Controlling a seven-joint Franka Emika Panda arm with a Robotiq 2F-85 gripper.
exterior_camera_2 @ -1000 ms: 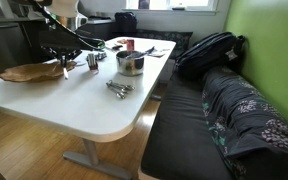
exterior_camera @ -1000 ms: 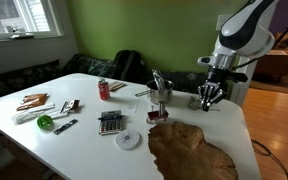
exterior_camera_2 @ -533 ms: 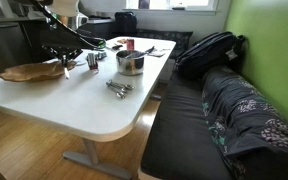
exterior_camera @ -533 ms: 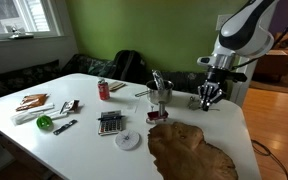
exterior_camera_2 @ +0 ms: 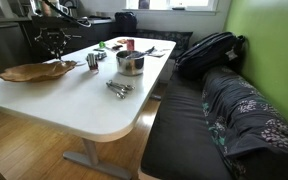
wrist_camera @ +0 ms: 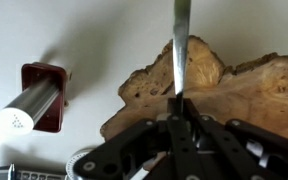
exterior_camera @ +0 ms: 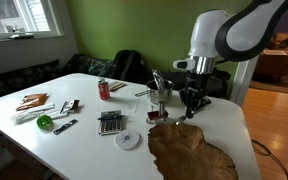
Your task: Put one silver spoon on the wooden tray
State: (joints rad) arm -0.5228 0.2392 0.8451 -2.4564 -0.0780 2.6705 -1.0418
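Note:
The silver spoon point(wrist_camera: 181, 40) still hangs above the bare wood, so my gripper will lower it onto the wooden tray's lobe point(wrist_camera: 196, 85) beside the notch and then let go of it.
My gripper point(exterior_camera: 191, 100) hangs over the far edge of the wooden tray point(exterior_camera: 189, 150), a large live-edge slab at the table's near end. In the wrist view the jaws point(wrist_camera: 178, 102) are shut on the thin handle of the silver spoon point(wrist_camera: 181, 40), which points away over the wooden tray point(wrist_camera: 249, 90). The spoon's bowl is not in view. In an exterior view the gripper point(exterior_camera_2: 54, 45) is above the wooden tray point(exterior_camera_2: 29, 72) at the table's near corner.
A metal shaker point(exterior_camera: 160, 95) stands just beside the gripper, with a small reddish-brown piece point(exterior_camera: 157, 117) below it. A white disc point(exterior_camera: 129, 140), a calculator point(exterior_camera: 110, 122) and a red can point(exterior_camera: 104, 90) lie further along. A steel pot point(exterior_camera_2: 131, 62) and loose cutlery point(exterior_camera_2: 119, 88) are mid-table.
The arm has swung from the table's outer edge inward, so the gripper now sits over the tray's far edge, shut on the spoon.

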